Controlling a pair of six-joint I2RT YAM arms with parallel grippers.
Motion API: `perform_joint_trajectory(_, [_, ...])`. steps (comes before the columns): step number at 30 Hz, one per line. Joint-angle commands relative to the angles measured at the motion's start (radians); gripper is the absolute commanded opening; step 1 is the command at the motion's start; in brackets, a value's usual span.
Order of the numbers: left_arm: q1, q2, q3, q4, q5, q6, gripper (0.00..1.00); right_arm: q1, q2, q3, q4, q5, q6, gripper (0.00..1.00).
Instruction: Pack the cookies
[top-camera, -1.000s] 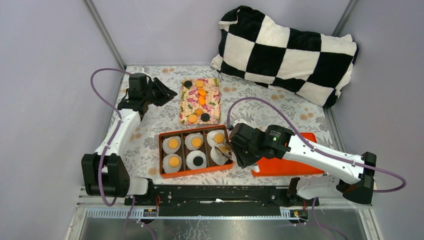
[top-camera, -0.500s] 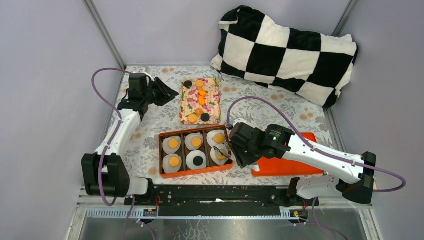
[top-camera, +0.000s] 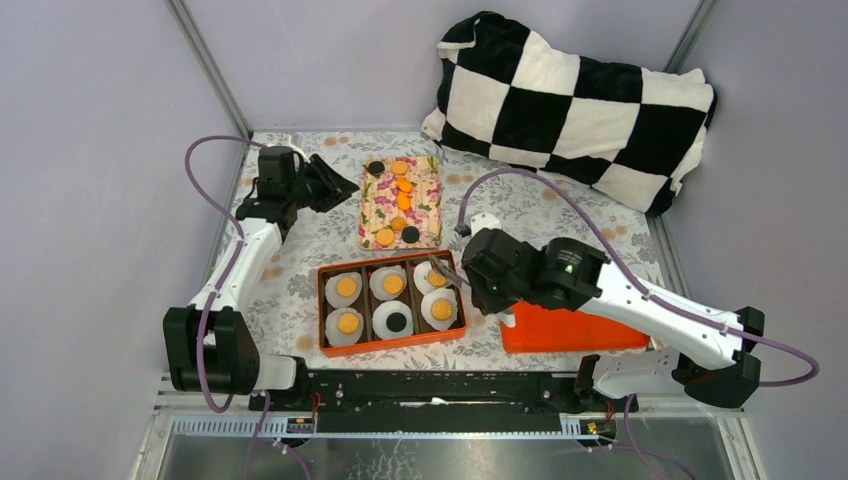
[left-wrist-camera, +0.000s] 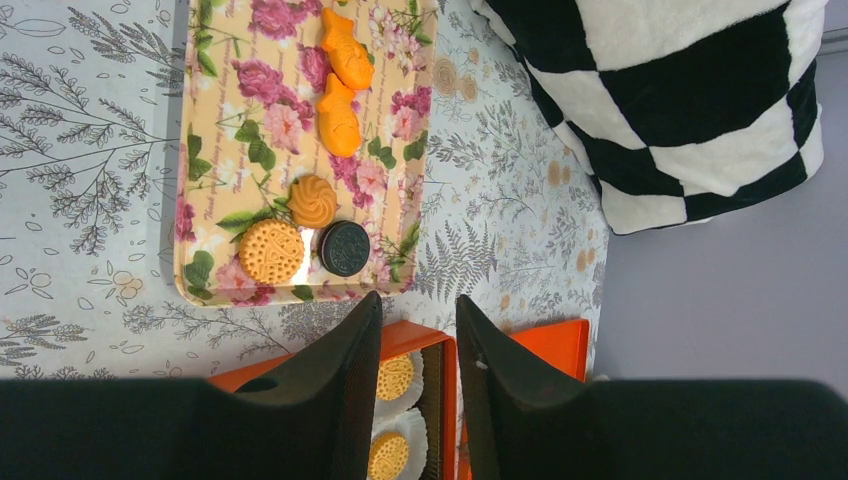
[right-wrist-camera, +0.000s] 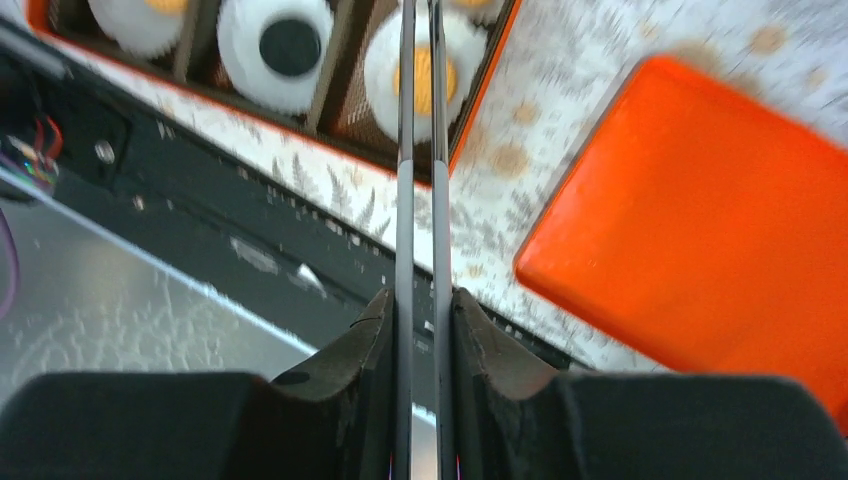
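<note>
My right gripper should swing outward next, go down to the bare cloth between tray (top-camera: 372, 205) and pillow, and let go of the tongs, because every cup is full.
An orange box (top-camera: 392, 345) holds six white paper cups, each with a cookie: five yellow, one black (top-camera: 397, 321). More cookies lie on the floral tray (top-camera: 372, 205); the left wrist view shows a round yellow one (left-wrist-camera: 271, 251), a black one (left-wrist-camera: 345, 248) and a swirl one (left-wrist-camera: 313, 201). My right gripper (top-camera: 478, 283) is shut on metal tongs (right-wrist-camera: 420, 150) that reach over the box's right cups; their tips run off the top of the right wrist view. My left gripper (top-camera: 345, 187) is open and empty, just left of the tray.
An orange lid (top-camera: 570, 325) lies flat to the right of the box, under my right arm. A black-and-white checked pillow (top-camera: 575, 105) fills the far right corner. Purple walls close in the sides. A black rail (top-camera: 440, 385) runs along the near edge.
My right arm has moved back and up, carrying the tongs from the near right cup towards the far right one. A yellow cookie now lies in the near right cup. The left arm barely moved.
</note>
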Motion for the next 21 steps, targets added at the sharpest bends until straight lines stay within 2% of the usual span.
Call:
perform_joint_trajectory(1, [-0.006,-0.013,-0.002,0.053,0.01,0.021,0.38,0.004,-0.001,0.139,-0.002,0.236,-0.01,0.03])
perform_joint_trajectory(4, [-0.017,-0.013,0.001,0.052,-0.007,0.021,0.37,-0.026,0.077,0.165,-0.004,0.425,-0.038,0.03])
perform_joint_trajectory(6, [-0.026,-0.009,0.005,0.053,-0.01,0.023,0.36,-0.106,0.15,0.172,0.03,0.459,-0.07,0.03])
perform_joint_trajectory(11, [-0.039,-0.003,0.014,0.034,-0.023,0.04,0.36,-0.374,0.308,0.099,0.34,0.267,-0.204,0.03])
perform_joint_trajectory(13, [-0.041,-0.005,0.016,0.025,-0.038,0.048,0.36,-0.456,0.404,0.13,0.392,0.213,-0.241,0.02])
perform_joint_trajectory(17, [-0.041,0.002,0.012,0.026,-0.057,0.054,0.36,-0.54,0.606,0.247,0.478,0.183,-0.327,0.01])
perform_joint_trajectory(21, [-0.042,0.029,0.017,0.027,-0.049,0.049,0.35,-0.606,0.737,0.335,0.515,0.079,-0.326,0.01])
